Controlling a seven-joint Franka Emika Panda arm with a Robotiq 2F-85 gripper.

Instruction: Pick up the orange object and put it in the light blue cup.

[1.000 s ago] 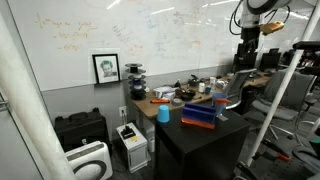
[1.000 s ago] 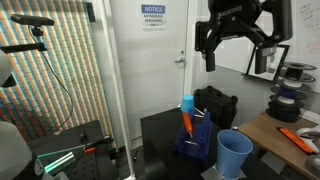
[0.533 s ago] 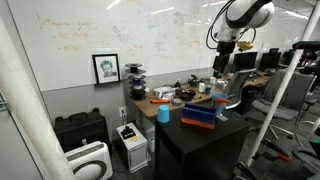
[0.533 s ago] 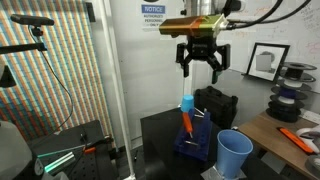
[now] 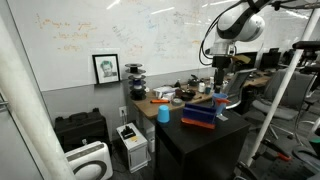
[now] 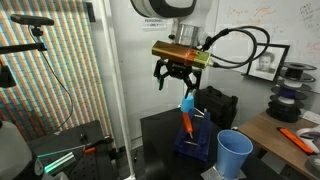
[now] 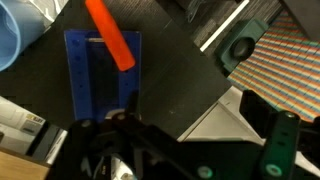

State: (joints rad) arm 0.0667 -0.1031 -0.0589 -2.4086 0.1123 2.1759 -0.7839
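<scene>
The robot's gripper will next lower and turn onto the upper end of the orange object (image 7: 98, 11), since its open fingers are above and beside it.
The orange object (image 6: 187, 123) is a long stick that leans on a flat darker blue box (image 6: 196, 143) on the black table. In the wrist view the orange object (image 7: 110, 35) lies across the box's (image 7: 100, 80) top edge. The light blue cup (image 6: 234, 154) stands upright next to the box; it also shows in an exterior view (image 5: 163, 113) and at the wrist view's left edge (image 7: 14, 42). My gripper (image 6: 178, 83) hangs open and empty above the table, up and beside the orange object. It also shows in an exterior view (image 5: 220, 82).
A cluttered wooden desk (image 5: 190, 97) stands behind the black table (image 5: 195, 140). An orange tool (image 6: 296, 138) lies on a desk. A black case (image 5: 80, 128) and white appliances (image 5: 130, 142) sit on the floor. A door (image 6: 150, 60) is behind.
The arm has swung across the scene and come lower, from high beside the table to well above the blue box. The gripper stays open. The objects have not moved.
</scene>
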